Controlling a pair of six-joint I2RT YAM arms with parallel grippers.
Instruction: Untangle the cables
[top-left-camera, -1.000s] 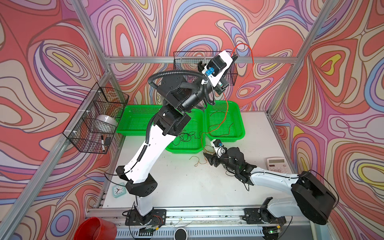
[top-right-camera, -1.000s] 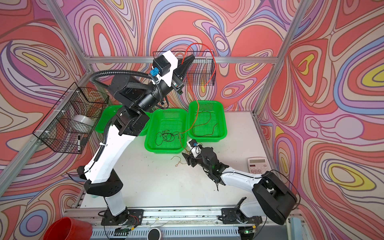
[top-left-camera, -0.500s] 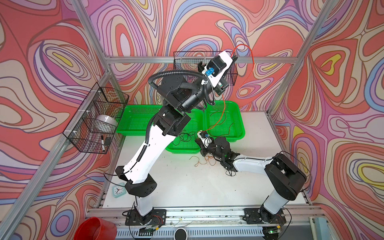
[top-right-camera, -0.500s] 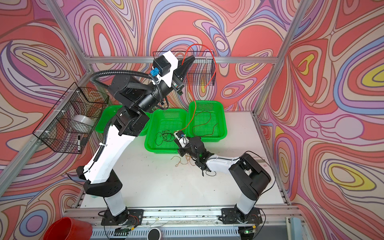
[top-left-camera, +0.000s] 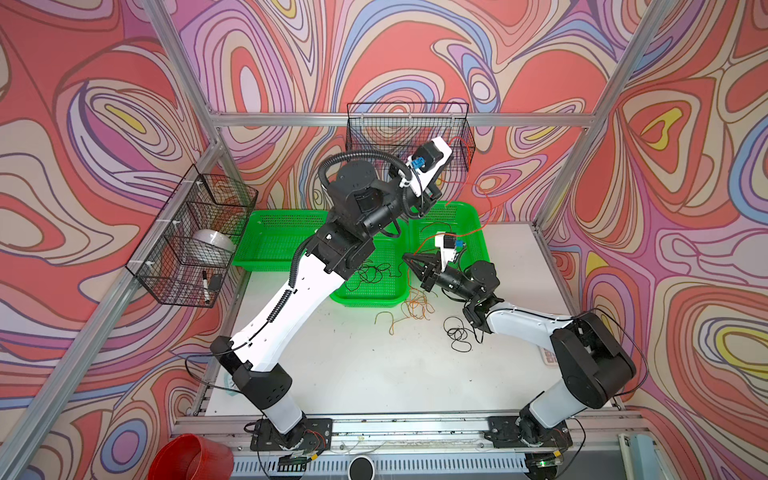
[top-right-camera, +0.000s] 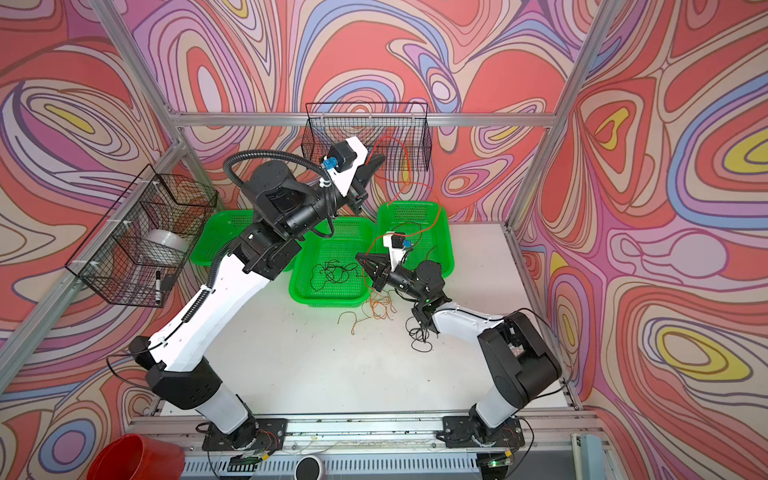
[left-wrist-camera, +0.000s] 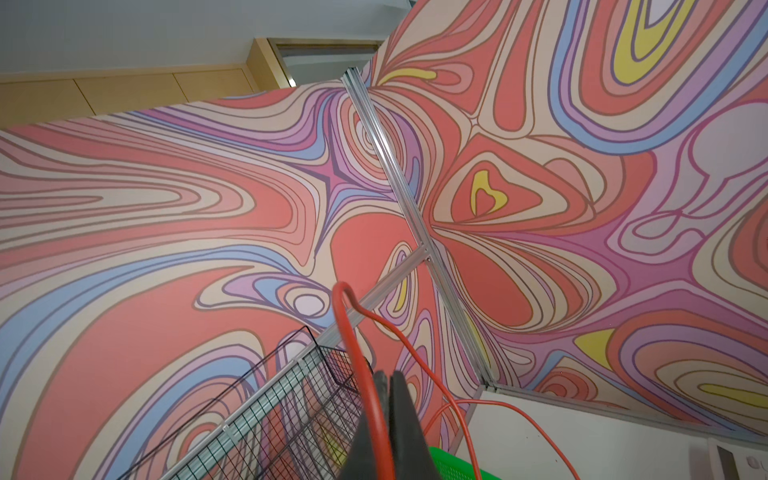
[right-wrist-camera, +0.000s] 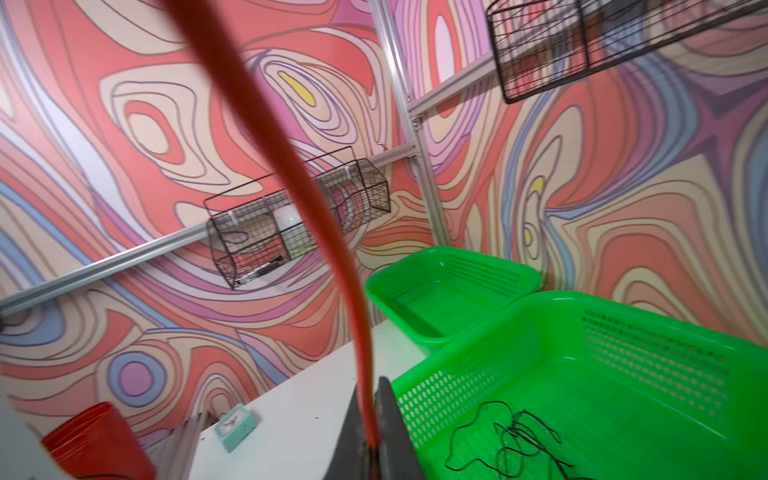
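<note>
My right gripper reaches outward over the green tray under the red cable next, since that tray lies outward. Then it tilts down and releases, clear of the black cable (top-left-camera: 370, 272).
The red cable (top-left-camera: 473, 187) (top-right-camera: 405, 166) runs through the air between my two grippers. High at the back, by a wire basket, my left gripper (top-right-camera: 374, 161) (left-wrist-camera: 388, 382) is shut on the red cable (left-wrist-camera: 353, 340). Lower down, over the near corner of the middle green tray, my right gripper (top-left-camera: 405, 257) (top-right-camera: 359, 257) (right-wrist-camera: 370, 399) is shut on the red cable (right-wrist-camera: 307, 191) too. The orange-brown cable (top-left-camera: 415, 307) (top-right-camera: 376, 309) lies in loose loops on the table below the right gripper. The black cable (top-left-camera: 370, 272) (top-right-camera: 332, 270) (right-wrist-camera: 519, 436) lies coiled in the middle green tray (top-left-camera: 365, 297).
Three green trays stand side by side at the back, with the right tray (top-left-camera: 478, 216) and left tray (top-left-camera: 282, 232) flanking the middle one. Thin black wire loops (top-left-camera: 457, 334) lie by the right arm. Wire baskets hang on the back wall (top-left-camera: 407, 124) and left wall (top-left-camera: 191, 232). A red bucket (top-left-camera: 191, 457) stands front left.
My right gripper has risen from the table toward the middle tray and shut on the red cable. The left gripper has dropped a little, still holding the red cable.
</note>
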